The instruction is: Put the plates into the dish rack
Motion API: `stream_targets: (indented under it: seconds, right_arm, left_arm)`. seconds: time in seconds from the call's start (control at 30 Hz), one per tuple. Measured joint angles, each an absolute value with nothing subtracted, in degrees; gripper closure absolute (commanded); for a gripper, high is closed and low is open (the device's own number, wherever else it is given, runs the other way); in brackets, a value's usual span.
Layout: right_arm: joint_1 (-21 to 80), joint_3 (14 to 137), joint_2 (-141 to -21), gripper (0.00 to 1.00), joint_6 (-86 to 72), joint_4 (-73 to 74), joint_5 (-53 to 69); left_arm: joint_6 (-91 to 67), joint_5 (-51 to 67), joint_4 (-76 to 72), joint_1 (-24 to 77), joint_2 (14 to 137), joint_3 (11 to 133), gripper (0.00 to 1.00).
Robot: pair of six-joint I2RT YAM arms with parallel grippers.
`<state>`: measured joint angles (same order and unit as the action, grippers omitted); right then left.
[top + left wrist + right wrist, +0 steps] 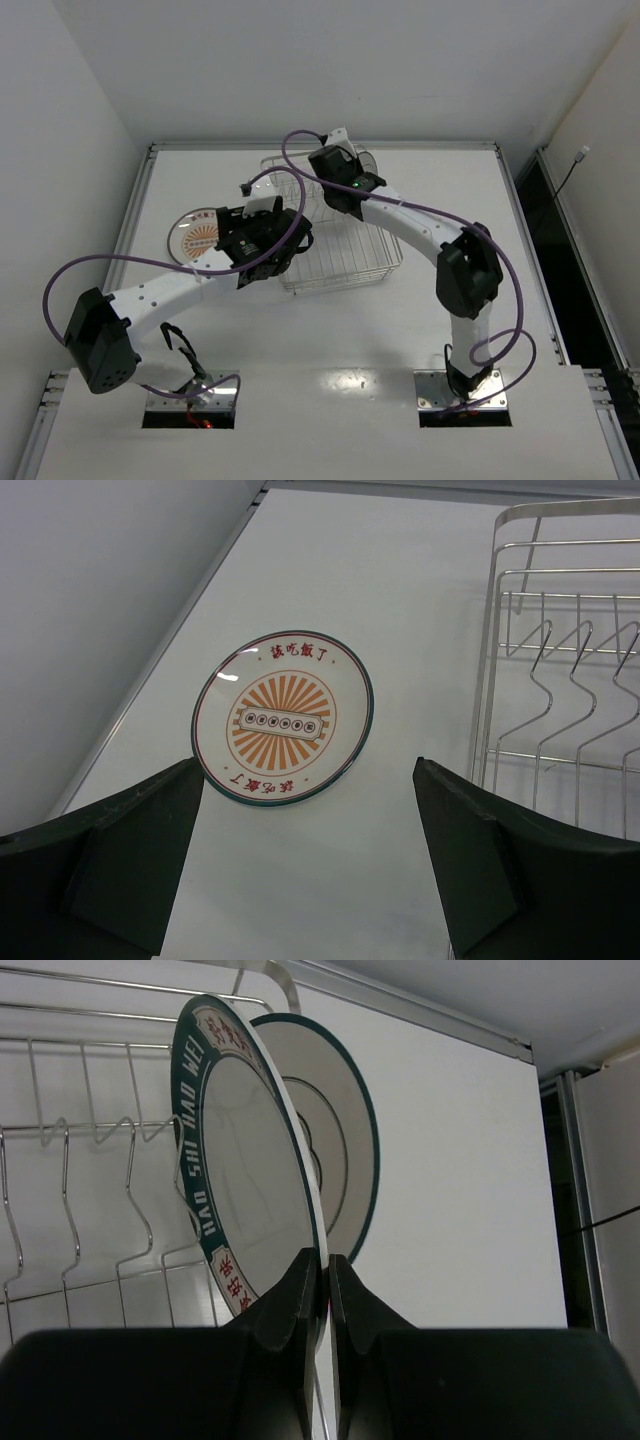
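Note:
The orange sunburst plate point(283, 718) lies flat below the left gripper, so the robot next needs to lower that gripper's open fingers onto the sunburst plate's rim by the rack, the part of the rim nearest to them.
The dish rack point(345, 262) stands mid-table. My right gripper point(327, 1270) is shut on the rim of the teal-rimmed plate point(250, 1160) and holds it upright on edge over the rack's far end point(90, 1090). A second plate point(345, 1150) stands upright just behind it, its printed face showing. In the top view my right gripper point(340, 170) is over the rack's far end. The orange sunburst plate point(283, 718) lies flat on the table left of the rack point(560, 680); it also shows in the top view point(195, 238). My left gripper point(308, 780) is open and empty, above the table just short of that plate.
The table's raised metal edge point(160, 670) runs along the left, close to the sunburst plate, with a white wall beyond. The left arm point(170, 290) reaches across the left half of the table. Purple cables point(80, 270) loop beside both arms.

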<state>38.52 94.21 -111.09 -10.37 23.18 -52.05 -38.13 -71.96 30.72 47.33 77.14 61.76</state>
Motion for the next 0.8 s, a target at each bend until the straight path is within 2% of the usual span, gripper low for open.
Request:
stream_targets:
  seconds: [0.03,0.1,0.13,0.17,0.2,0.3,0.5,0.63,0.8]
  right_arm:
    - [38.4,94.7,-111.9,0.98,-10.3,23.0,-51.6]
    - [38.1,95.9,-113.5,0.85,-10.1,23.2,-49.9]
    - [37.8,96.5,-114.2,0.72,-10.0,23.4,-48.3]
    - [37.3,97.2,-114.8,0.72,-10.1,23.5,-47.3]
    - [36.7,97.8,-115.3,0.6,-10.1,24.1,-45.3]
    - [34.0,98.0,-115.3,0.49,-12.0,25.3,-39.4]
    - [30.4,89.4,-107.9,0.41,-17.0,26.4,-29.3]
    - [30.9,68.8,-88.0,0.33,-21.6,20.9,-16.8]
    - [32.2,45.5,-62.7,0.31,-27.6,12.6,-0.1]
  left_arm:
    - [-38.2,-72.0,30.7,47.3,77.1,61.8,0.16]
    - [-38.2,-72.0,30.7,47.3,77.1,61.8,0.16]
    - [-38.2,-72.0,30.7,47.3,77.1,61.8,0.16]
    - [-38.2,-72.0,30.7,47.3,77.1,61.8,0.16]
    - [-38.2,-72.0,30.7,47.3,77.1,61.8,0.16]
    - [-38.2,-72.1,30.7,47.3,77.1,61.8,0.16]
    - [-38.1,-72.6,30.7,47.3,77.1,61.8,0.11]
    - [-39.1,-73.1,31.7,46.9,78.0,62.2,0.06]
    - [-41.3,-68.4,34.2,40.5,82.8,64.8,0.04]
